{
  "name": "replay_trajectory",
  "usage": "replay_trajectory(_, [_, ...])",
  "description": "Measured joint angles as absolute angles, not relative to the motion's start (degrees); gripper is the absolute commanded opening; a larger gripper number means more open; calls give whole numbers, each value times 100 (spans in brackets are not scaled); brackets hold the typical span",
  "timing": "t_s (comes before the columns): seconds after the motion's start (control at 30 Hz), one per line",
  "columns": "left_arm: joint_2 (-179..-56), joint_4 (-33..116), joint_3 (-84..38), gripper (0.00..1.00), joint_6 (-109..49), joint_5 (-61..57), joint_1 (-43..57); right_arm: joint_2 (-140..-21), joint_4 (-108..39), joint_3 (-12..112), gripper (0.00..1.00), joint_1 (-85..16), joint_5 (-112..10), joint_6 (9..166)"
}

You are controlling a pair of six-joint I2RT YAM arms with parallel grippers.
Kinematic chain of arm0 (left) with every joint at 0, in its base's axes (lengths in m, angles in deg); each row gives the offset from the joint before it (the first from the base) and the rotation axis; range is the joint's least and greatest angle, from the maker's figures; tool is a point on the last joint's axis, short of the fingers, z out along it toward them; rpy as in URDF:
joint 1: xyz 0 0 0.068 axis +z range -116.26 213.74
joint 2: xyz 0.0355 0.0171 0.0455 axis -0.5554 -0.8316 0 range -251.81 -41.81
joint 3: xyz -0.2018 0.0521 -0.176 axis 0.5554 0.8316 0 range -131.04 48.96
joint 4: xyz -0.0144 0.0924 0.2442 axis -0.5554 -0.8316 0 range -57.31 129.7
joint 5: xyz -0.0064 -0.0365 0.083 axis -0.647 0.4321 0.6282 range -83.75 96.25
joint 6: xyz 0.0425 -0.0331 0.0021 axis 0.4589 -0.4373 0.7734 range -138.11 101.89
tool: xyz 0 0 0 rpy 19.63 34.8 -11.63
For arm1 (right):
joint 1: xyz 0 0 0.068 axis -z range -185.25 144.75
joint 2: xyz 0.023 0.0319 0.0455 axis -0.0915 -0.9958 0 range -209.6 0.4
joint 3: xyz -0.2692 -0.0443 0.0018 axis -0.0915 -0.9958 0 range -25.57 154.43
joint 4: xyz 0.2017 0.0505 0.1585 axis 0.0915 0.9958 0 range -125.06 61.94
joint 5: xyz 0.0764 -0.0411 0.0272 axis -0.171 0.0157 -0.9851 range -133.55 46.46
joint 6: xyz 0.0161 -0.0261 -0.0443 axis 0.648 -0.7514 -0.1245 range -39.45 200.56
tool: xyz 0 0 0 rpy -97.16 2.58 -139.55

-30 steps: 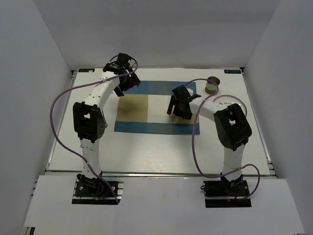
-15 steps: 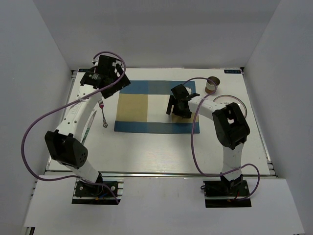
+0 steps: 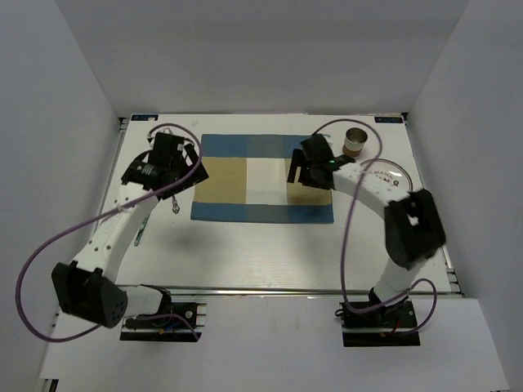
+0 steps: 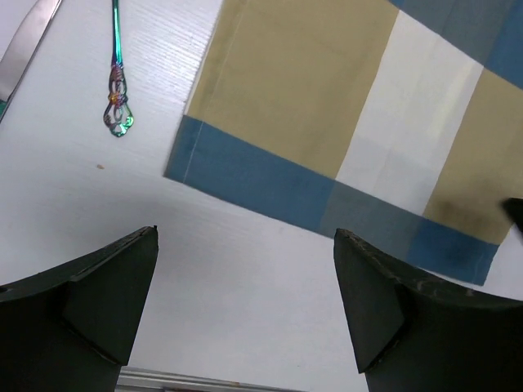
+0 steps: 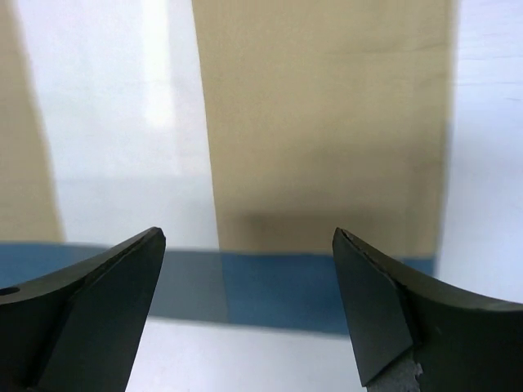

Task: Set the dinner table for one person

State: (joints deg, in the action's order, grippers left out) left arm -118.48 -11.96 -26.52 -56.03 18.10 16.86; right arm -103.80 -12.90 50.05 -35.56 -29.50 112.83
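Note:
Next I need to swing my right gripper to the right in the top view, back and down, turning it onto the plate's near rim, because the placemat [image 3: 261,180] lies bare.
The dinner table [image 3: 261,245] is a white top with a blue, tan and white checked placemat [image 3: 261,180] at its middle. My left gripper [image 3: 186,173] hangs open above the table by the placemat's left edge, holding nothing; in the left wrist view its fingers [image 4: 98,302] frame bare table [image 4: 245,269] below the placemat's corner [image 4: 245,184]. My right gripper [image 3: 301,170] is open and empty over the placemat's right part; the right wrist view shows its tan and blue squares [image 5: 319,122] between the open jaws.
An iridescent fork [image 3: 174,204] lies left of the placemat, its handle end [image 4: 117,98] in the left wrist view beside a knife blade [image 4: 24,49]. A white cup with a brown base [image 3: 355,139] stands at the back right. A white plate [image 3: 400,173] lies partly under the right arm.
The left arm has swung out from the back left corner and come nearer, its gripper now by the placemat's left edge. The right gripper shifted slightly back and right. Both stayed open.

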Motion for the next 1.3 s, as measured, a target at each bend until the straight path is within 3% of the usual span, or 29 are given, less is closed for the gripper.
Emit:
replay_trajectory(0.3, [-10237,-772,-882,98,-5336,1832,1672,-6584,-2125,2084,89,-2268,-2200,12509])
replay_trajectory(0.6, [-9870,-469,-744,98,-5058,1642,1642,-5705,-3002,168,89,-1457,-1783,13634])
replay_trajectory(0.93, [-9618,-340,-440,98,-4676,1041,1637,-5777,-4152,-541,89,-603,-1696,14710])
replay_trajectory(1.1, [-9581,-219,-414,98,-4529,648,1637,-6678,-4635,-554,88,-48,-2023,14924])
replay_trajectory(1.3, [-9581,-171,-410,98,-4462,429,1637,-7546,-5496,-398,80,289,-2583,15184])
